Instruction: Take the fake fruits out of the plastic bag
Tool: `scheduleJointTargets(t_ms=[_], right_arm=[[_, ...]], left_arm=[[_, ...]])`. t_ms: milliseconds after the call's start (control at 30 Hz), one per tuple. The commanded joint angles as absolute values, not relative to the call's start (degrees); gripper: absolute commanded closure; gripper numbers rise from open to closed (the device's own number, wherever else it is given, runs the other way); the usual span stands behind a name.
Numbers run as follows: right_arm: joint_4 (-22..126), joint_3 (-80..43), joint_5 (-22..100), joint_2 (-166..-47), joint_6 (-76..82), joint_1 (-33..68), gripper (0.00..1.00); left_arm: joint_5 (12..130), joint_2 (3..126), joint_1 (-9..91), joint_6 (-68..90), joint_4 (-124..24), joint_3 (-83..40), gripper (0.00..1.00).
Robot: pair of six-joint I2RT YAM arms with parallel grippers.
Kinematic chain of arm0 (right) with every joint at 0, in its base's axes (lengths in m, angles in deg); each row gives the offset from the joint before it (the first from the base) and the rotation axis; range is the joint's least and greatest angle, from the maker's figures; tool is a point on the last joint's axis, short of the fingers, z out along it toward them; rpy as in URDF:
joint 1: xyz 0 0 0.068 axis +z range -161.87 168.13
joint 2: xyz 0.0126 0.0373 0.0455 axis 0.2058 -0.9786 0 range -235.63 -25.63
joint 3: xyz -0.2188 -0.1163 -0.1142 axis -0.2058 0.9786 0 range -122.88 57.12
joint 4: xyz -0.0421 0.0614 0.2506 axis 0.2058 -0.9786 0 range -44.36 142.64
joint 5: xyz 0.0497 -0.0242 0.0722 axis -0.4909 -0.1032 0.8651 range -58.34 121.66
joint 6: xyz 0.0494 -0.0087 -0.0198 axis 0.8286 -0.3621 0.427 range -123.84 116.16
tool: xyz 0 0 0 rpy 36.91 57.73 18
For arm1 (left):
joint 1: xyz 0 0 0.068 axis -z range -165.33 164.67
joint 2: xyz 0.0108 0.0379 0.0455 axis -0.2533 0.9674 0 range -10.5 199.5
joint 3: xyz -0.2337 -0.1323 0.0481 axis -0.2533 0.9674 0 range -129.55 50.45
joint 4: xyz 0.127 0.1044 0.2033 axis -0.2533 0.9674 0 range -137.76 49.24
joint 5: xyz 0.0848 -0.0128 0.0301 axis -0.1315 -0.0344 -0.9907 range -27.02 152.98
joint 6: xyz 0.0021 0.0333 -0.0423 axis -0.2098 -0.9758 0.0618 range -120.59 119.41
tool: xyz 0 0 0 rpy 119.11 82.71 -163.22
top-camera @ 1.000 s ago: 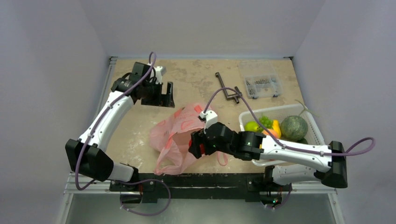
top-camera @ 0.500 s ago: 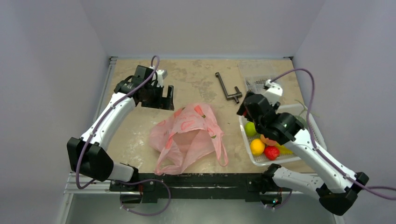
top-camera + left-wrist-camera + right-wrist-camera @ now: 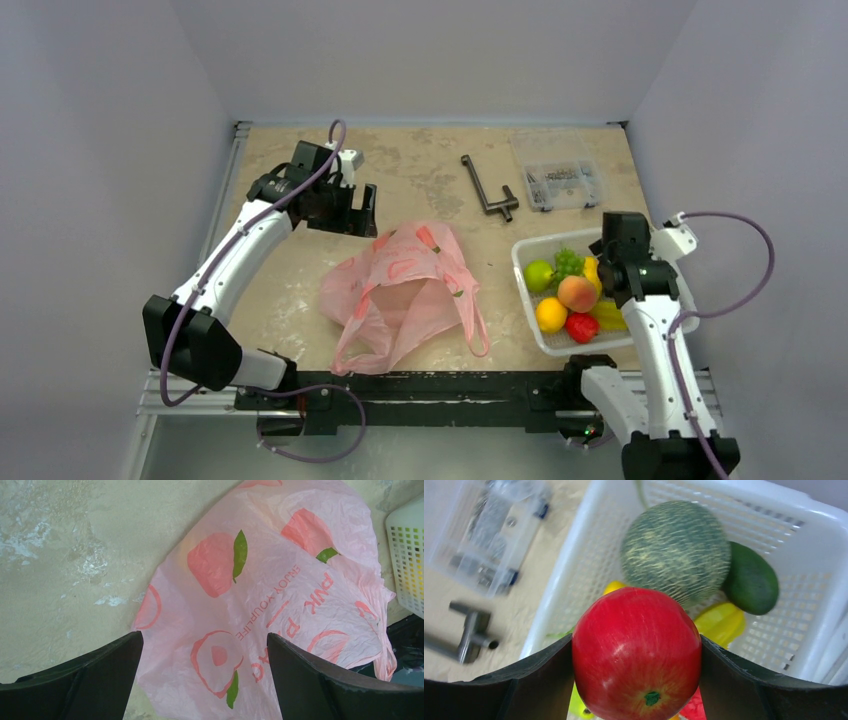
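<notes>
The right gripper will next go down toward the white basket (image 3: 569, 575) directly below it and let go of the red apple there, because other fruits are already inside.
The pink plastic bag (image 3: 405, 290) lies crumpled and flat at mid-table; no fruit shows inside it. My left gripper (image 3: 352, 212) is open and empty just above the bag's far left edge; in the left wrist view the gripper (image 3: 205, 650) frames the bag (image 3: 260, 605). My right gripper (image 3: 636, 647) is shut on a red apple (image 3: 636, 655) and holds it over the white basket (image 3: 569, 575). The melon (image 3: 675, 552) lies in the basket. The top view shows the lime-green apple (image 3: 538, 275), grapes (image 3: 568, 262) and peach (image 3: 578, 293) there; my right gripper (image 3: 618, 245) hides the melon.
The basket (image 3: 560, 237) also holds an orange, a red and a yellow fruit, plus a dark green one (image 3: 750, 584). A clear parts box (image 3: 560, 183) and a dark metal tool (image 3: 488, 195) lie at the far side. Walls close in the table.
My right arm swung from the bag across to the basket at the right, carrying the red apple. My left gripper shifted slightly toward the bag.
</notes>
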State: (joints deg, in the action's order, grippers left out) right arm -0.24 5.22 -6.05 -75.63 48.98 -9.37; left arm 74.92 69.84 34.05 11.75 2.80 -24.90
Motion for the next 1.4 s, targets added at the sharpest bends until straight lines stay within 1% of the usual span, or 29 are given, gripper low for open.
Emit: scheduleJointTargets(t_ms=[0, 67, 167, 233, 267, 333, 433, 567, 633, 733, 767, 867, 967, 1033, 1100, 1200, 1367], right_arm=[[-0.30, 8.45, -2.81, -69.19, 53.88, -16.40, 0.77], [-0.77, 9.61, -2.29, -67.08, 54.73, -17.10, 0.77], [-2.12, 11.06, -1.20, -67.54, 56.89, -17.29, 0.76], [-1.79, 12.13, 0.48, -68.65, 57.43, -17.30, 0.71], [-1.89, 12.28, 1.11, -69.03, 57.74, -17.36, 0.65], [-2.12, 12.45, 2.07, -69.16, 58.03, -17.34, 0.50], [-1.21, 13.25, 3.25, -67.93, 56.98, -17.33, 0.31], [-2.53, 12.17, 3.00, -67.87, 55.60, -17.33, 0.09], [-3.87, 10.65, 2.46, -68.03, 54.09, -17.29, 0.02], [-3.48, 8.24, 1.24, -66.77, 49.07, -17.31, 0.01], [-2.12, 7.68, 2.67, -65.58, 46.95, -17.28, 0.01], [6.71, 8.06, 13.10, -63.13, 37.77, -17.26, 0.01], [9.29, 5.97, 24.88, -65.08, 32.02, -17.08, 0.01], [11.59, 5.87, 30.29, -66.37, 28.52, -15.95, 0.01], [14.80, 7.01, 33.01, -66.95, 27.53, -12.72, 0.01], [19.14, 8.26, 30.67, -69.21, 29.27, 1.30, 0.01], [25.84, 7.03, 25.48, -77.38, 31.93, 23.59, 0.01]], left_arm=[[75.00, 68.34, 34.54, 10.31, 1.21, -24.77, 0.05], [75.25, 68.19, 34.54, 10.31, 1.27, -24.79, 0.05], [75.41, 68.05, 34.51, 10.23, 1.26, -24.79, 0.05], [75.45, 68.03, 34.54, 10.22, 1.22, -24.84, 0.05], [75.58, 67.93, 34.54, 10.22, 1.27, -24.83, 0.05], [75.60, 67.97, 34.54, 10.22, 1.24, -24.72, 0.05], [75.60, 67.95, 34.54, 10.23, 1.27, -24.90, 0.05], [75.68, 67.56, 34.49, 10.22, 1.22, -24.81, 0.05], [75.76, 67.76, 34.53, 10.22, 1.16, -24.79, 0.06], [76.05, 68.14, 34.53, 10.23, 1.35, -24.96, 0.05], [76.09, 68.22, 34.54, 10.22, 1.40, -24.96, 0.06], [76.35, 68.31, 34.53, 10.21, 1.20, -24.85, 0.05], [76.85, 69.54, 34.54, 10.47, 1.30, -24.92, 0.06], [76.51, 70.52, 34.54, 10.53, 1.81, -25.41, 0.06], [76.37, 71.23, 34.54, 10.57, 1.97, -25.49, 0.06], [76.86, 72.26, 34.56, 10.62, 1.58, -25.03, 0.06], [76.13, 75.92, 34.97, 10.16, 2.69, -25.46, 0.07]])
